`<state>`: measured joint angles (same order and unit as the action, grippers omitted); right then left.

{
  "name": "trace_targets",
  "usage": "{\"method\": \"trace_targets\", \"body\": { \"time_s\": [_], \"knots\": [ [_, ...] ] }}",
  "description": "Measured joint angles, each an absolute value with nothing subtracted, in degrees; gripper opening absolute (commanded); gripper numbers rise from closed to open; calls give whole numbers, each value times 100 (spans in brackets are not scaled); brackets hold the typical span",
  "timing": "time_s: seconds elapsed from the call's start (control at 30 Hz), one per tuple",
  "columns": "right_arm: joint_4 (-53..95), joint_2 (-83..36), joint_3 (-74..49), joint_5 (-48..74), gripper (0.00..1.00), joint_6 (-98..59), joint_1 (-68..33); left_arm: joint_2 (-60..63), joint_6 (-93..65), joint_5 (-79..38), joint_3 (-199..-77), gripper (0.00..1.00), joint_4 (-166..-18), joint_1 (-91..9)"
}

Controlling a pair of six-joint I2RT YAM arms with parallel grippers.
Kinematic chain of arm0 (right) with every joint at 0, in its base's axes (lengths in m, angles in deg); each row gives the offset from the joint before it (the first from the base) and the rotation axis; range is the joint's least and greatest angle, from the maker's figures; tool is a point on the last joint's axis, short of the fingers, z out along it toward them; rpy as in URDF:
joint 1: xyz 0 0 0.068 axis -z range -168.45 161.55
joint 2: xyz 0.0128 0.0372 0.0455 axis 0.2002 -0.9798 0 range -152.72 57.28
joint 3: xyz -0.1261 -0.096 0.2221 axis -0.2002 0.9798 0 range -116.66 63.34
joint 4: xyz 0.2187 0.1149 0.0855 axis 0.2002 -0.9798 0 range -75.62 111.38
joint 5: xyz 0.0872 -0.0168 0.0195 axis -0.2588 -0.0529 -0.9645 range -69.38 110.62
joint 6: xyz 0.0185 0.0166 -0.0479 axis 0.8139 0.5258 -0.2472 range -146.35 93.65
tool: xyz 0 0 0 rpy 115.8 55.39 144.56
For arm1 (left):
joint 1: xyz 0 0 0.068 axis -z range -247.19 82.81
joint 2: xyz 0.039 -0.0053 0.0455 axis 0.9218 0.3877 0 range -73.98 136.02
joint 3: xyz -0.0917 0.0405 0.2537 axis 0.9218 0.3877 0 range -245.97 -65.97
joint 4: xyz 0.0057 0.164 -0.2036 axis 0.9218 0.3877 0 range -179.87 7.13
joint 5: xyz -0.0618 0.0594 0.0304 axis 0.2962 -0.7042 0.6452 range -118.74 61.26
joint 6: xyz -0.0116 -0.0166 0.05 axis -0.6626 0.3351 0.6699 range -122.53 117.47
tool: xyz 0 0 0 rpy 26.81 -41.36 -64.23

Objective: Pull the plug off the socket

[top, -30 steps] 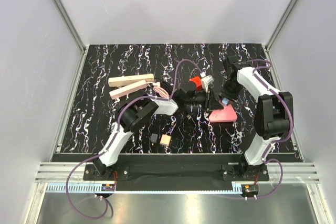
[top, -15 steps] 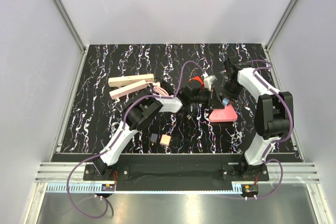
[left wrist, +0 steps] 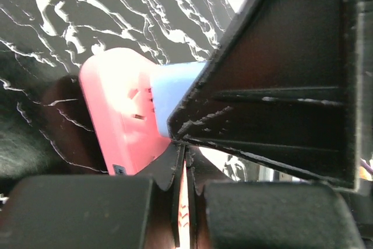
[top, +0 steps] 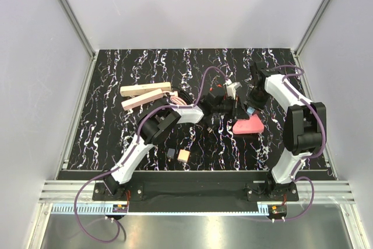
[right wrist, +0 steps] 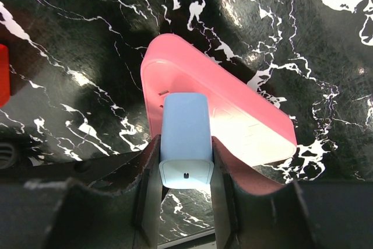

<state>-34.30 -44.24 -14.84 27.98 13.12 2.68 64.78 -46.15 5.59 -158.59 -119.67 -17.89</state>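
My right gripper carries the plug back and to the gripper's left in the top view next and releases it on clear tabletop by the tan cube.
A pale blue plug [right wrist: 185, 126] stands plugged into a pink socket block [right wrist: 233, 109] with slot holes, lying on the black marbled table right of centre [top: 249, 126]. My right gripper [right wrist: 185, 144] comes down over it, shut on the plug, one finger on each side. In the left wrist view the plug [left wrist: 175, 86] and the pink socket [left wrist: 116, 109] lie just ahead of my left gripper [left wrist: 183, 147]. Its jaws are shut with nothing held, the tips at the socket's near edge. From above, the left gripper [top: 230, 112] reaches in from the left.
Two cream bars [top: 145, 88] [top: 141, 100] lie at the left. A red cube [top: 217, 87], mostly covered by the left arm, sits behind the grippers. A tan cube [top: 183, 155] and a dark one [top: 170, 153] lie near the front.
My left gripper has reached further right to the pink socket and closed its jaws. The right gripper has stayed on the plug.
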Motion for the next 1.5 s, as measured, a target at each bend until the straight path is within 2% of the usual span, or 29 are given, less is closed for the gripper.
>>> {"method": "trace_targets", "body": {
  "time_s": [0.43, 0.63, 0.7, 0.97, 1.13, 1.27, 1.5],
  "knots": [
    [-3555, -3816, -1628, 2361, 0, 1511, 258, 6574, -4586, 233, -16047, 0, -11753, -1732],
    [-3874, -3803, -1628, 2601, 0, 1445, 216, 6565, -4556, 159, -15920, 5, -11987, -1754],
    [-3935, -3783, -1626, 2732, 0, 1406, 216, 6463, -4521, 141, -15669, 11, -12192, -1796],
    [-4082, -3303, -1484, 2973, 0, 975, 216, 5392, -4165, 388, -13837, 19, -12863, -2327],
    [-3964, -2708, -1068, 2662, 0, 593, 161, 4332, -4071, 539, -12652, 22, -13580, -2958],
    [-3894, -2404, -756, 2162, 0, 306, -265, 3549, -3924, 605, -12141, 25, -14004, -3232],
    [-3850, -2647, -629, 1484, 0, -116, -2116, 2806, -3487, 620, -11693, 26, -14186, -3483]
  ]
}}
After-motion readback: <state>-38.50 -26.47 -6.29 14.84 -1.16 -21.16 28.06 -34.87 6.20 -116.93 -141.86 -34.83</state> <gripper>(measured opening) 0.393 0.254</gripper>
